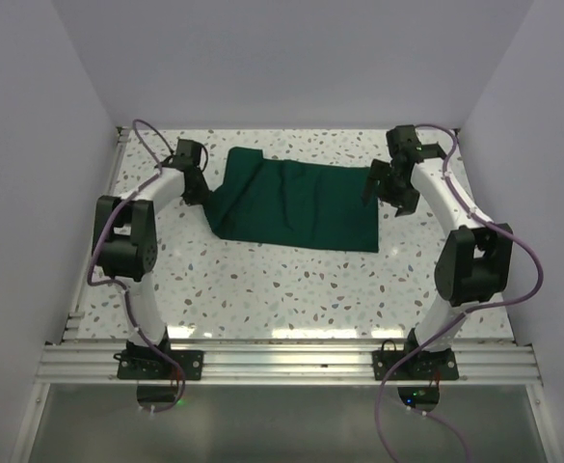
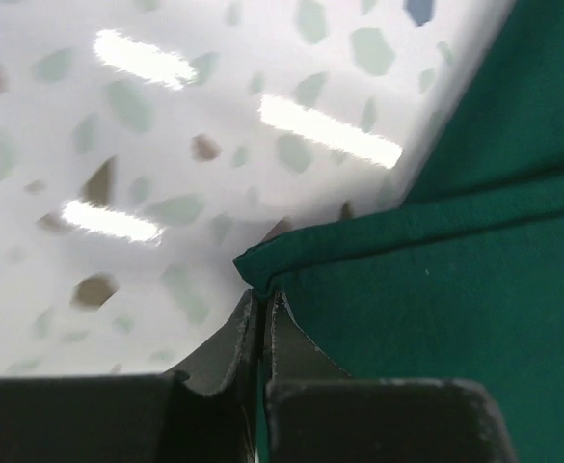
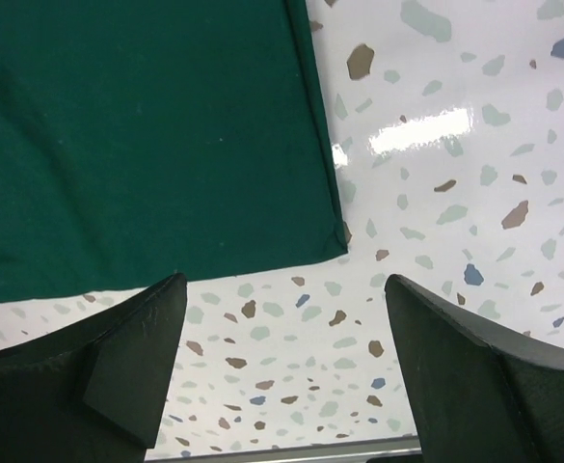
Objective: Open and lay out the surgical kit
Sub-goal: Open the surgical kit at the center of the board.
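The right gripper lowers its open fingers outward onto the wrap's far corner [image 1: 369, 169] next. The corner lies outward of and below the gripper, as the cloth is still folded.
The dark green cloth wrap [image 1: 296, 204] lies folded on the far middle of the speckled table. My left gripper [image 1: 201, 191] is at its left edge, shut on a folded corner of the cloth [image 2: 262, 275]. My right gripper [image 1: 376, 183] hangs open and empty just off the wrap's right edge; its wrist view shows the cloth's corner [image 3: 335, 241] ahead of the wide-apart fingers [image 3: 147, 338]. The steel tray and the silver instruments are hidden.
White walls close in the table on the left, back and right. An aluminium rail [image 1: 282, 365] runs along the near edge by the arm bases. Purple cables [image 1: 523, 280] loop beside both arms.
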Motion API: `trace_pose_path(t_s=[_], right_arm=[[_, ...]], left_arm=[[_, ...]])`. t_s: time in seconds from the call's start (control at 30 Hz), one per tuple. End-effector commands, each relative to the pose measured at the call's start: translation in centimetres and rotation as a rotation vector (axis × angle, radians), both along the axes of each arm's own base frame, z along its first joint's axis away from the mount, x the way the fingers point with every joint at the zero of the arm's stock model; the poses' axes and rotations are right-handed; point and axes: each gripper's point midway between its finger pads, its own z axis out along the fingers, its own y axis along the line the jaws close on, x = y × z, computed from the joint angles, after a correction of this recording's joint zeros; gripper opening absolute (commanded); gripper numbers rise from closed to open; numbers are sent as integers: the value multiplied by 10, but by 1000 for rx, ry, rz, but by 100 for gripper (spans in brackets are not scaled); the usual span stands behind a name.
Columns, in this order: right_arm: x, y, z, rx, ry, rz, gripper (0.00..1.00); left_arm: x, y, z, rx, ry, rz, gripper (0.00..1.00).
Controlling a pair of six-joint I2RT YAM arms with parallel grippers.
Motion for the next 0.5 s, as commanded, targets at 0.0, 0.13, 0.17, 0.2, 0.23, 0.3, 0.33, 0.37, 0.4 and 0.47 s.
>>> trace_pose_path(t_s=[0.0, 0.13, 0.17, 0.2, 0.23, 0.3, 0.33, 0.37, 0.4, 0.47], right_arm=[[24, 5, 26, 14, -95, 16, 88], [53, 17, 30, 67, -144, 25, 88], [60, 20, 33, 77, -159, 26, 88], [65, 22, 26, 86, -148, 22, 88], [70, 25, 24, 97, -148, 24, 88], [80, 26, 25, 105, -164, 17, 88], [86, 27, 18, 105, -158, 17, 88], [91, 28, 19, 106, -170, 17, 89], [95, 28, 15, 105, -169, 17, 89], [106, 29, 7, 112, -175, 7, 89]], left_arm=[[-29, 54, 71, 178, -81, 178, 0], [-73, 84, 108, 251, -127, 316, 0], [-79, 89, 111, 265, -132, 335, 0], [-85, 94, 112, 282, -133, 350, 8], [-93, 95, 111, 287, -127, 350, 19], [-104, 98, 105, 303, -87, 349, 65], [-108, 99, 101, 308, -66, 352, 99], [-112, 99, 97, 311, -46, 349, 100], [-118, 98, 94, 316, -15, 342, 100], [-124, 98, 92, 318, 8, 336, 100]])
